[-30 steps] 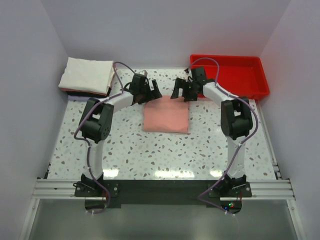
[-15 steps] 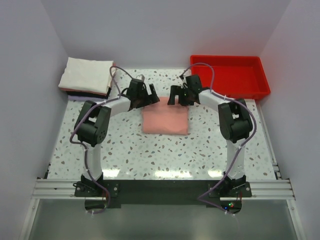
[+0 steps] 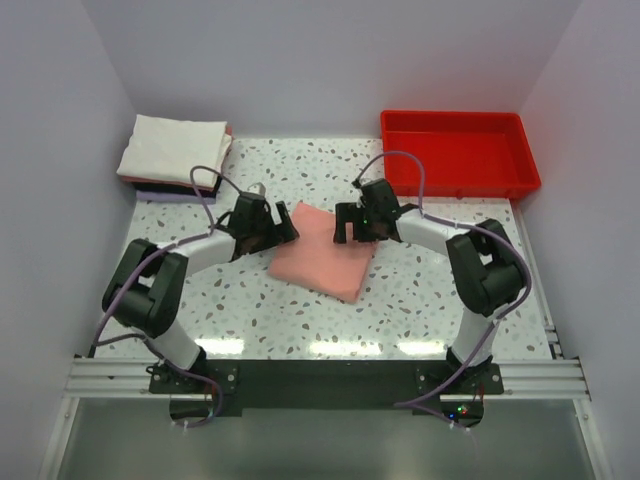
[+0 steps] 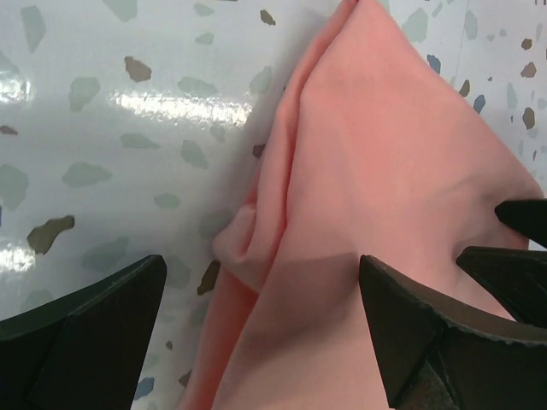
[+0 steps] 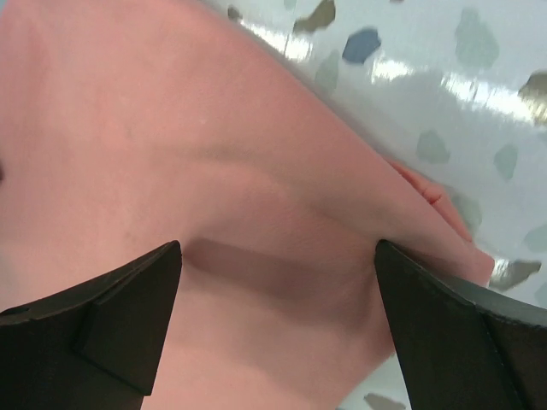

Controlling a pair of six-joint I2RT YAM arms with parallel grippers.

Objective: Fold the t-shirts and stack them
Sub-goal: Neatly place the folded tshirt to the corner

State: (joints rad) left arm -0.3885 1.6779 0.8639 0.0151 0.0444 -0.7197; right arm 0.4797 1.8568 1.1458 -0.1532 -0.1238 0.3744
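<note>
The rumpled fold is below my left gripper and between its open fingers, so my left gripper should next turn in line with the shirt's edge, go down and close on the rumpled fold point(image 4: 259, 243).
A folded salmon-pink t-shirt point(image 3: 322, 255) lies skewed on the speckled table point(image 3: 250, 310), one corner pointing toward the near side. My left gripper point(image 3: 284, 229) is open at its far left edge, and its fingers straddle a rumpled fold of pink cloth point(image 4: 367, 171). My right gripper point(image 3: 343, 224) is open over the shirt's far right part, with pink fabric point(image 5: 214, 162) filling the gap between its fingers. Neither pair of jaws pinches the cloth. A stack of folded t-shirts point(image 3: 172, 148), cream on top of black and lavender, sits at the back left.
A red plastic tray point(image 3: 520, 172) stands at the back right with nothing showing in it. White walls close the table on three sides. The arm bases and a metal rail point(image 3: 320, 378) line the near edge.
Both arms have pulled back from the far side toward the near edge. The pink t-shirt has slid nearer and turned from square to skewed. Both grippers stayed open.
</note>
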